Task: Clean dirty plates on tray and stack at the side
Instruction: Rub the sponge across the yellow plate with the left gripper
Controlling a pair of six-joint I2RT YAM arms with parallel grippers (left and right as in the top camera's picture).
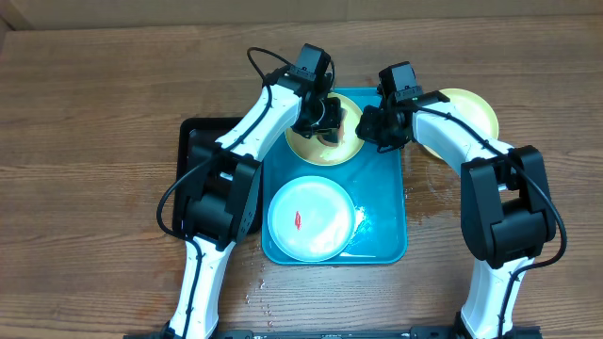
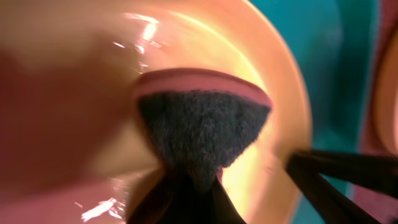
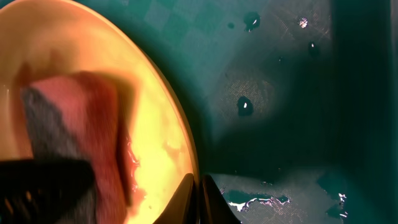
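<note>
Next, the left gripper lifts back over the black tray to its left in the overhead view, then lowers and releases the sponge clear of plates.
On the teal tray [image 1: 382,240] lie two plates: a yellow-green plate [image 1: 306,148] at the back and a mint-white plate [image 1: 320,231] with a red smear at the front. My left gripper [image 1: 327,121] is shut on a pink sponge [image 2: 199,118] whose dark scouring side faces up from the yellow-green plate [image 2: 283,99]. My right gripper [image 3: 199,193] is shut on that plate's [image 3: 155,106] right rim, with the sponge [image 3: 74,118] beside it and reddish streaks on the wet surface. A third, yellow-green plate [image 1: 471,111] rests on the table, right of the tray.
A smaller black tray [image 1: 196,141] lies left of the teal one, partly under my left arm. Water drops and puddles sit on the teal tray floor [image 3: 280,93] and on the wooden table [image 1: 429,202] to its right.
</note>
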